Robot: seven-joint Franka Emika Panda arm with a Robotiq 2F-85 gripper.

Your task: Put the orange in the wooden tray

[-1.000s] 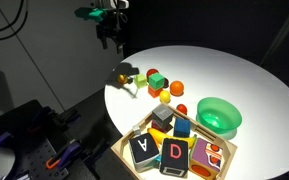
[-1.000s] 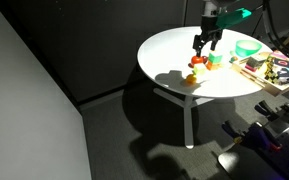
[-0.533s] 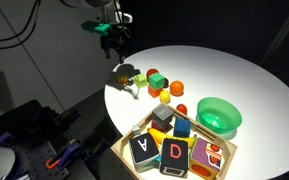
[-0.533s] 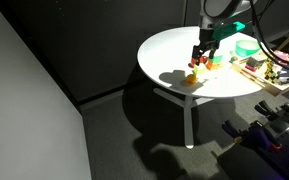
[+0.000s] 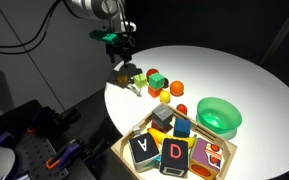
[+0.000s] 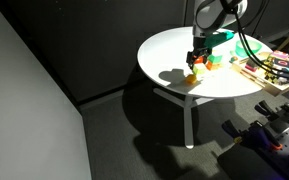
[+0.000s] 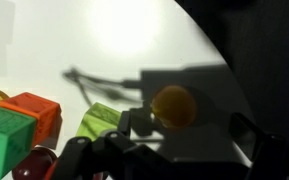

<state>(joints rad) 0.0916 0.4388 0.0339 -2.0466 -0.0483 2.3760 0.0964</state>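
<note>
My gripper moves down next until its open fingers straddle the round orange (image 7: 174, 106), as the orange still lies below them on the tabletop, beside the light green piece (image 7: 99, 120).
The orange (image 7: 172, 105) is a small round ball lying in shadow near the table's edge, beside a light green piece (image 7: 99, 120). It also shows in an exterior view (image 6: 191, 78). My gripper (image 7: 194, 132) is open and hovers just above it, with the orange nearer one finger (image 7: 134, 123). In both exterior views the gripper (image 5: 124, 58) (image 6: 198, 58) hangs low over the toy cluster. The wooden tray (image 5: 135, 129) stands at the table's near side, full of letter blocks, well away from the gripper.
A round green bowl (image 5: 220, 115) sits next to the tray. Green and red cubes (image 7: 14, 125) and other small toys (image 5: 156, 80) lie close to the orange. The table's edge (image 7: 229, 70) runs right beside it.
My gripper has come down from high above the table's edge to just over the orange. The toys have not moved.
</note>
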